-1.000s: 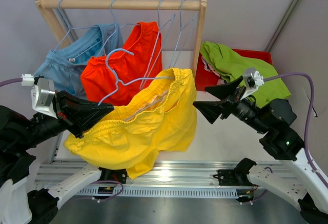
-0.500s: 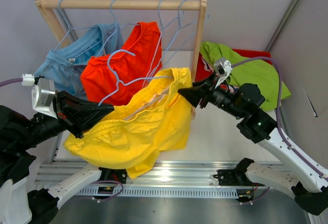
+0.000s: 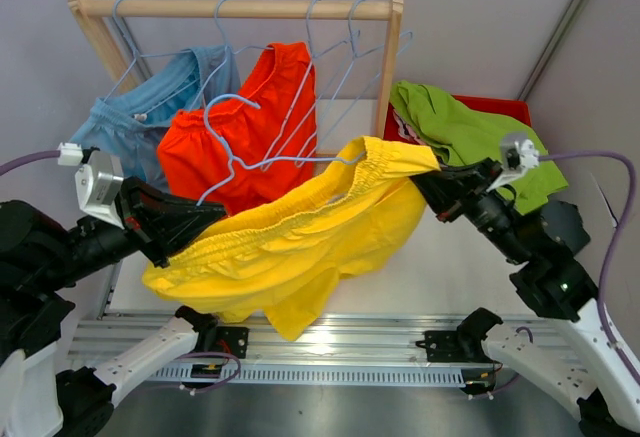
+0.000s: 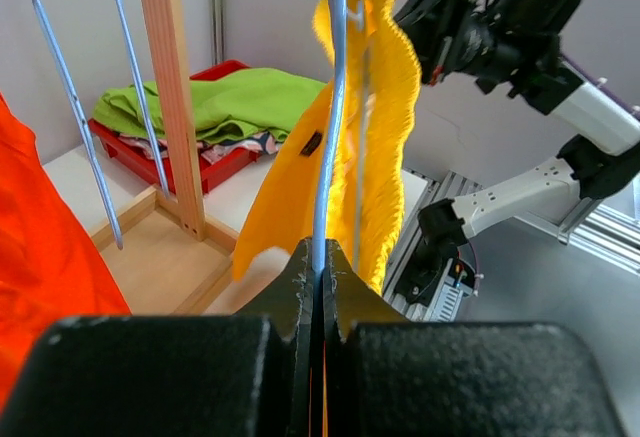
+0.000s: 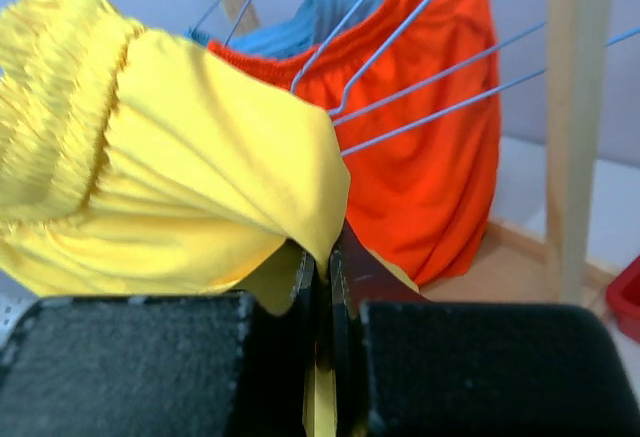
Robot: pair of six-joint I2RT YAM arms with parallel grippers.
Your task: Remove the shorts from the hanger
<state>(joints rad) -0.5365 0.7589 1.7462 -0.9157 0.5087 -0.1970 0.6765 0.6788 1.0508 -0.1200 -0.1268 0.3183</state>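
Observation:
The hanger's bar is still inside the yellow shorts' waistband. My right gripper needs to pull the waistband off the bar toward the right in the top view, then outward over the lime green shorts [image 3: 482, 125], and then release it.
The yellow shorts [image 3: 310, 232] hang stretched in the air between my two grippers, in front of the rack. My left gripper [image 3: 215, 219] is shut on the wire of their light blue hanger [image 4: 330, 107], whose bar still runs inside the waistband. The right gripper [image 3: 428, 179] is shut on the right side of the shorts, below the waistband [image 5: 300, 207], with yellow cloth pinched between the jaws. Orange-red shorts [image 3: 250, 137] and light blue shorts [image 3: 140, 117] hang on hangers from the rail.
The wooden rack [image 3: 240, 7] stands at the back, its right post [image 3: 392, 67] close to my right gripper. Empty wire hangers [image 3: 345, 67] dangle from the rail. Lime green shorts [image 3: 470, 137] lie piled in a red bin [image 3: 505, 109] at right.
The right gripper went in to the yellow shorts' side below the waistband, shut on it and drew it to the right. The shorts are now pulled out long; the left gripper barely moved.

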